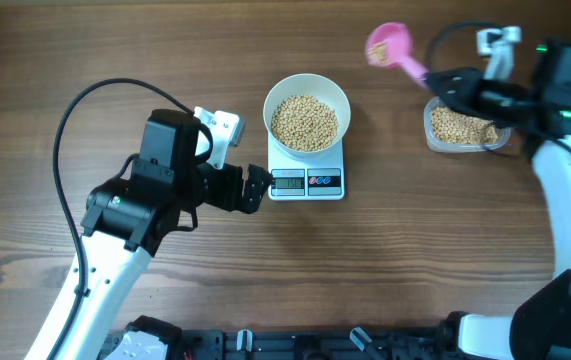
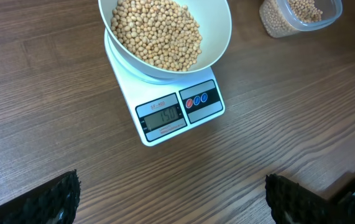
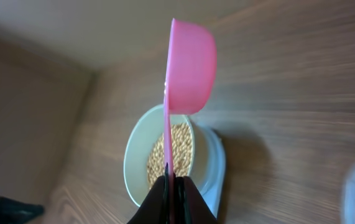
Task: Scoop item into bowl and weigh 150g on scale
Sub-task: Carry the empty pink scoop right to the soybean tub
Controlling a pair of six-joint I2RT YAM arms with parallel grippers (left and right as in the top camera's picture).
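Observation:
The scale (image 1: 306, 184) shows the wanted weight, so my right gripper will next move back and down and let go of the scoop on the tub's beans below it.
The white bowl (image 1: 307, 88) stands on the scale (image 1: 306, 184), heaped with beige beans (image 1: 304, 122). In the left wrist view the beans (image 2: 158, 31) fill the bowl (image 2: 219, 38), and the display of the scale (image 2: 165, 118) seems to read 150. My left gripper (image 1: 262, 188) sits open just left of the scale's front strip; its fingers (image 2: 56, 200) stand wide apart over bare wood. My right gripper (image 1: 447, 85) is shut on the handle of a pink scoop (image 1: 389, 44), raised right of the bowl. The right wrist view looks along the scoop (image 3: 193, 65) with the bowl (image 3: 135, 158) behind.
A clear plastic tub (image 1: 464, 128) holding more beans stands at the right, under my right arm. It also shows at the top right of the left wrist view as the tub (image 2: 298, 15). A black cable (image 1: 95, 100) loops over the table at the left.

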